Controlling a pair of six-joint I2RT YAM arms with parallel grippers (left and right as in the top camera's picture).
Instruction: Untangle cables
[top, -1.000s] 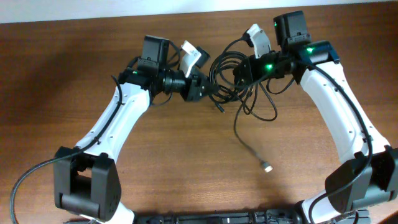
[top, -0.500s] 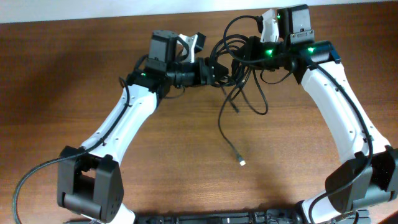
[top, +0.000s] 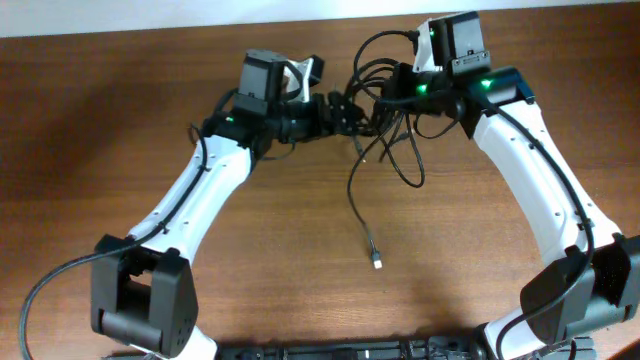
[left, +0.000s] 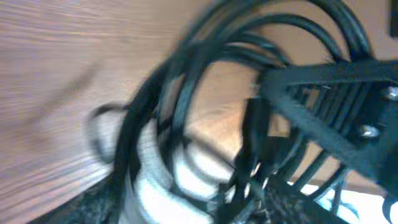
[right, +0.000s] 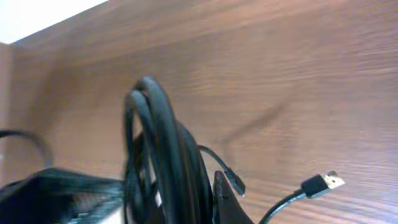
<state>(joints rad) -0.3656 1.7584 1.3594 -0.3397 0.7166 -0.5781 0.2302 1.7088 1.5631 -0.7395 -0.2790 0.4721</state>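
Note:
My right gripper moves down toward the open tabletop beneath the tangle (top: 386, 172) next and releases the coiled bundle there, since the loops hang clear above bare wood.
The cables (top: 378, 100) are a loose tangle of thin black cords, held up between my two grippers near the far side of the table. My left gripper (top: 345, 110) is part open at the left side of the tangle. My right gripper (top: 398, 88) is shut on a bundle of loops at its right side. One cord hangs down to a plug end (top: 377, 263) above the table. The left wrist view is blurred, with cable loops (left: 205, 93) filling it. In the right wrist view the bundle (right: 165, 149) runs beside my finger (right: 225, 199), with a USB plug (right: 323, 183) and a small plug (right: 235, 182) hanging.
The brown wooden table (top: 120, 130) has its far edge just behind the grippers, with a white strip (top: 200, 12) beyond it. Both arm bases stand at the near edge. Thicker black robot cables run along the arms.
Both grippers moved toward the far edge and closer together with the tangle. The left wrist rotated. The trailing cord's plug end swung left above the table.

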